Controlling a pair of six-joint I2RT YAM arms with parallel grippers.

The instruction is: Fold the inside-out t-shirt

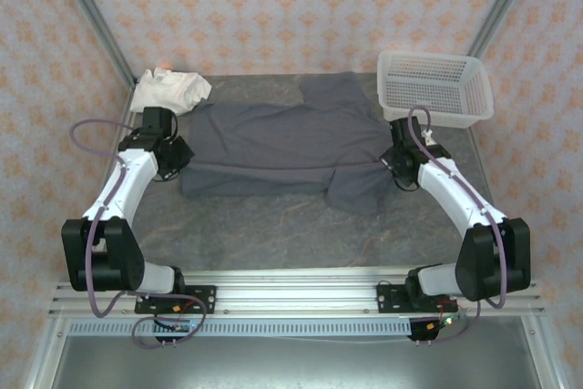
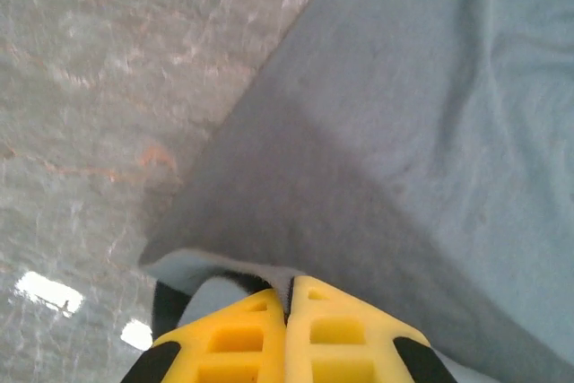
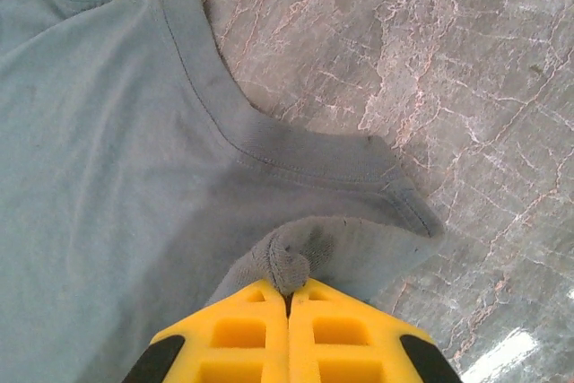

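I will next move my right gripper outward and down over the neckline's near end (image 1: 383, 141) (image 3: 336, 161), which lies outward and below. Then I will release the bunched bit that it still holds up.
The inside-out t-shirt (image 1: 282, 143), dark slate-grey, lies spread across the middle of the table, one sleeve toward the back and one hanging toward the front right. My left gripper (image 1: 178, 154) is at the shirt's left edge; in the left wrist view its yellow fingers (image 2: 238, 329) are pressed together, pinching a fold of the t-shirt (image 2: 386, 132). My right gripper (image 1: 398, 163) is at the shirt's right edge, by the collar. Its yellow fingers (image 3: 345, 329) are shut on a bunched bit of the t-shirt (image 3: 108, 159) beside the neckline.
A white perforated basket (image 1: 434, 87) stands at the back right, close behind the right arm. A crumpled cream-white garment (image 1: 169, 90) lies at the back left corner. Bare marble tabletop (image 1: 273, 225) runs in front of the shirt, with walls on three sides.
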